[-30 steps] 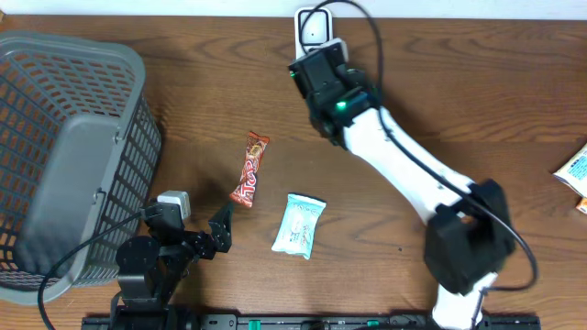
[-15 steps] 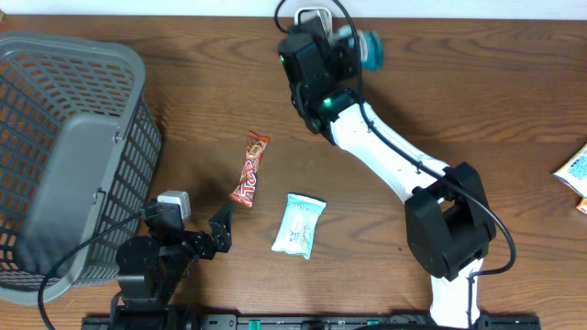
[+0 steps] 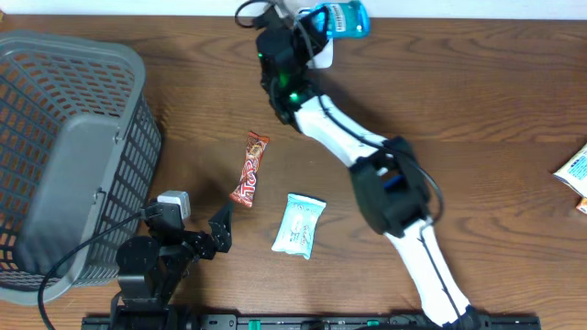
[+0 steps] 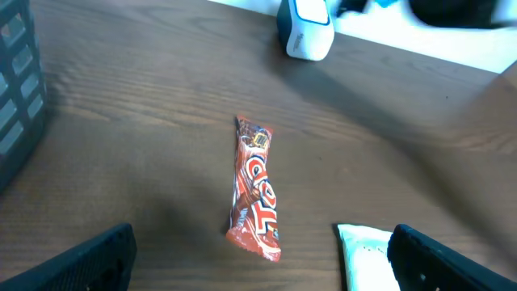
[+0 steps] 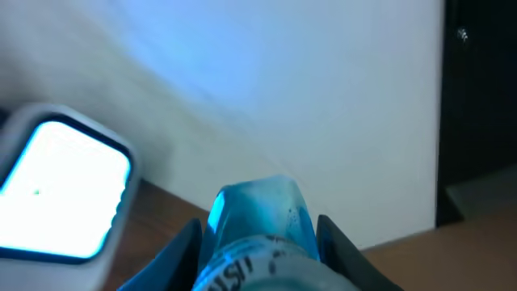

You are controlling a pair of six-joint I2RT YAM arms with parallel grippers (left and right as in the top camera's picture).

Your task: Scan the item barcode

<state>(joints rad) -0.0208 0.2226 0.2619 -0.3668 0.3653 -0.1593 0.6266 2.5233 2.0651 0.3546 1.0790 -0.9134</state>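
Observation:
I will next swing my right gripper to the right in the overhead view and down to release the item, since the tabletop (image 3: 565,145) beside the edge packet is bare that way.
My right gripper (image 3: 318,22) is shut on a blue, glossy item (image 3: 341,17), which it holds at the table's back edge. In the right wrist view the blue item (image 5: 261,215) fills the space between the two dark fingers (image 5: 172,255), with black print on its pale lower part. The white scanner (image 5: 61,189) sits just left of it, its window lit. From the left wrist view the scanner (image 4: 305,27) stands far back on the table. My left gripper (image 4: 263,273) is open and low at the front, with nothing in it.
A red candy bar (image 3: 249,169) and a pale packet (image 3: 300,225) lie on the table near my left gripper (image 3: 221,230). A grey mesh basket (image 3: 73,156) fills the left side. Another packet (image 3: 575,172) pokes in at the right edge.
My right arm has swung left and back across the scanner, and the blue item has come into view beside its wrist. The left arm has not moved.

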